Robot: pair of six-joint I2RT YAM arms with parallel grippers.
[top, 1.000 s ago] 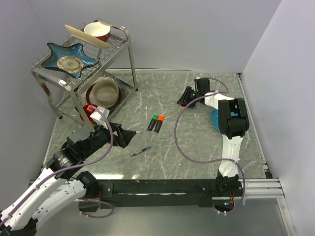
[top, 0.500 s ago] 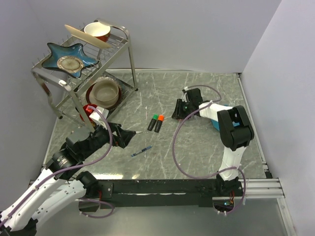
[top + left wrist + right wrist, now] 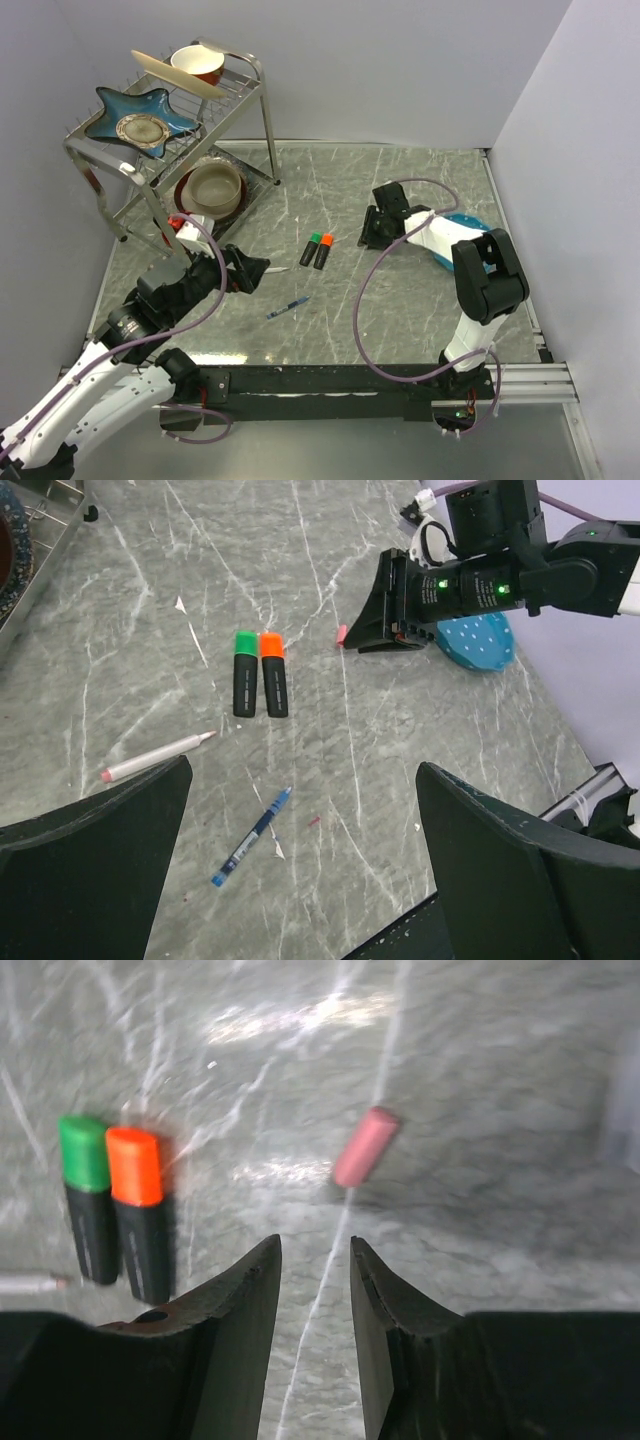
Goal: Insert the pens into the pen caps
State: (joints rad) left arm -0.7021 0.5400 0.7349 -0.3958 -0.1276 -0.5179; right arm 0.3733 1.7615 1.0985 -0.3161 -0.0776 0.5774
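The white-pink pen lies slantwise below. My left gripper moves down and turns next until its open fingers straddle the middle of the pen's body [image 3: 157, 757].
Two stubby black markers lie side by side mid-table, one with a green cap [image 3: 313, 247] [image 3: 243, 673] [image 3: 88, 1195], one with an orange cap [image 3: 323, 250] [image 3: 273, 673] [image 3: 138, 1210]. A small pale pink cap [image 3: 341, 634] [image 3: 365, 1146] lies alone on the table, just ahead of my right gripper [image 3: 371, 234] [image 3: 314, 1250]. Its jaws stand narrowly apart with nothing between them. The white-pink pen [image 3: 158, 757] [image 3: 276, 269] and the dark-blue ballpoint [image 3: 255, 835] [image 3: 288, 308] lie in front of my left gripper [image 3: 258, 269] [image 3: 305, 770], which is wide open and holds nothing.
A metal dish rack [image 3: 255, 90] with bowls and a star-shaped blue dish stands at the back left. A blue dotted dish [image 3: 466, 224] [image 3: 478, 645] lies beside the right arm. The walls close in at the back and the right.
My right gripper has moved toward the markers and let go of the pink cap, ending low over the table beside it, its jaws slightly wider. The left gripper has drawn back a little.
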